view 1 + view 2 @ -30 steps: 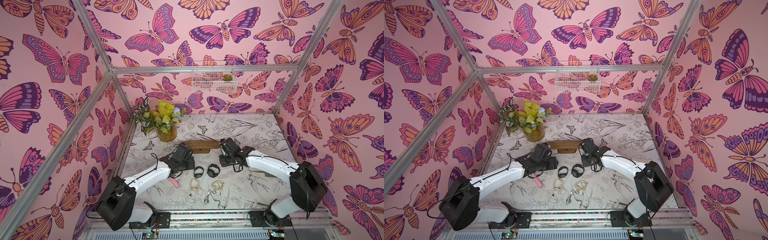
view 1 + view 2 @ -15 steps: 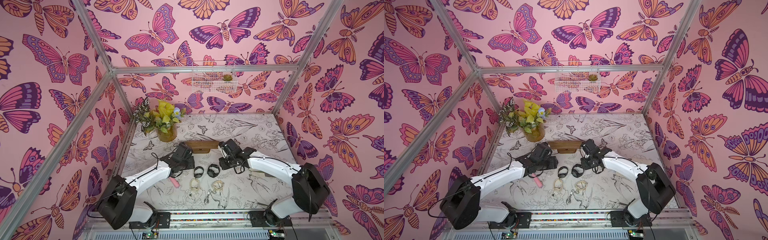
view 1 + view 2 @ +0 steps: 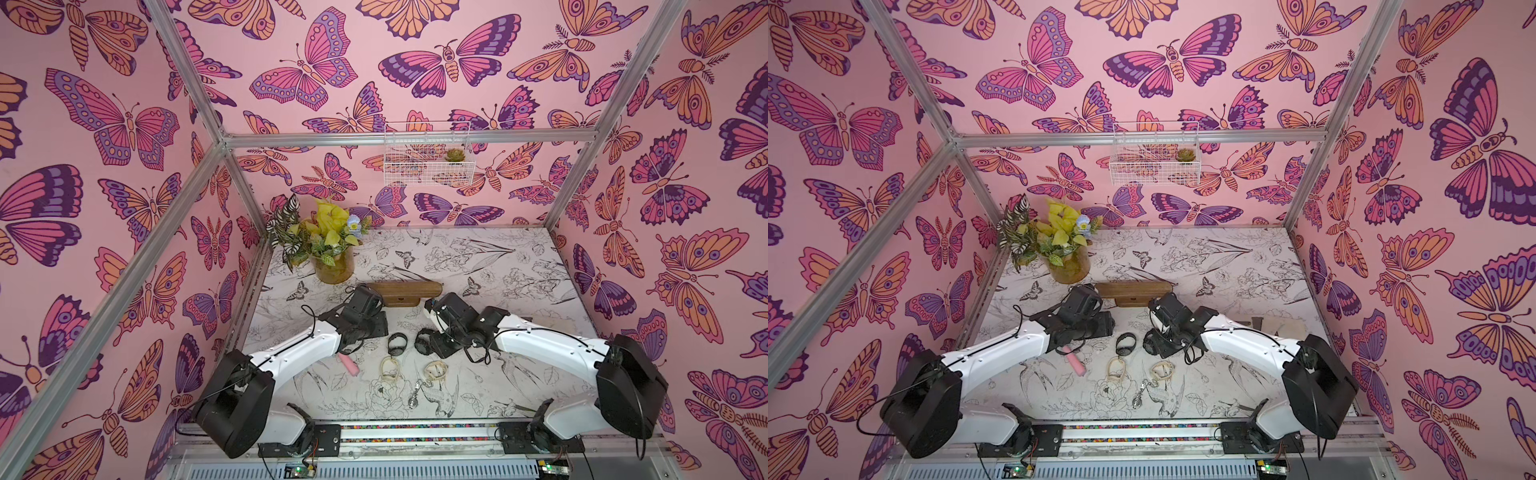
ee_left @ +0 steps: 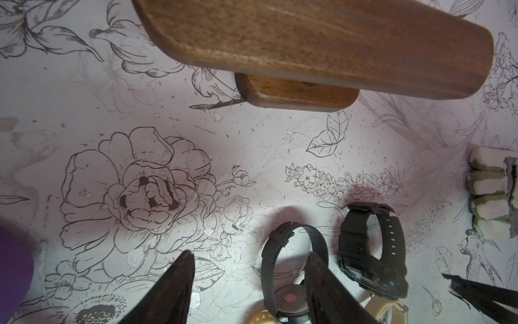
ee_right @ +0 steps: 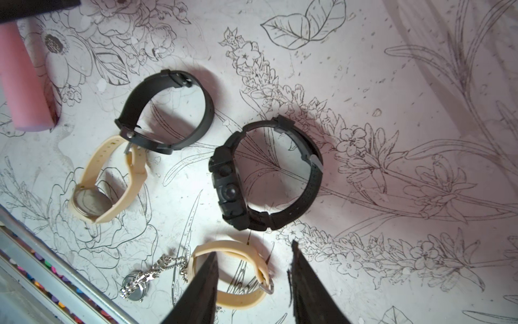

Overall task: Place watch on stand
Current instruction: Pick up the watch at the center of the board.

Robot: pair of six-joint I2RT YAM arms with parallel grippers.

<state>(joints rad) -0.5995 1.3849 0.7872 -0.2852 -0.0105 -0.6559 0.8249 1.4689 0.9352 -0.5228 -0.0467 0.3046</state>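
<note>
My right gripper moves down toward the chunky black watch next and straddles its thick case (image 3: 423, 349) (image 5: 229, 189), because the open loop leaves room for a finger inside.
The stand (image 3: 405, 289) (image 3: 1133, 289) is a brown wooden bar on a small base, and its bar (image 4: 322, 42) is bare. Several watches lie on the table in front of it. My left gripper (image 4: 249, 266) (image 3: 376, 326) hangs open beside a thin black watch (image 4: 269, 261) (image 3: 397, 344) (image 5: 140, 98), with one finger over its loop. A chunky black watch (image 5: 227, 190) (image 4: 353, 244) (image 3: 420, 343) lies free just ahead of my right gripper (image 5: 252, 249) (image 3: 432, 345). That gripper is open above a beige watch (image 5: 238, 301) and holds nothing.
A second beige watch (image 5: 92, 202) (image 3: 390, 368) and a silver chain piece (image 5: 134, 289) (image 3: 413, 399) lie near the front rail. A pink cylinder (image 3: 349, 364) rests by the left arm. A vase of plants (image 3: 334, 266) stands left of the stand. A wire basket (image 3: 428, 160) hangs on the back wall.
My right gripper's jaws have opened wider and its wrist has shifted slightly toward the front. The left arm and the watches have stayed put.
</note>
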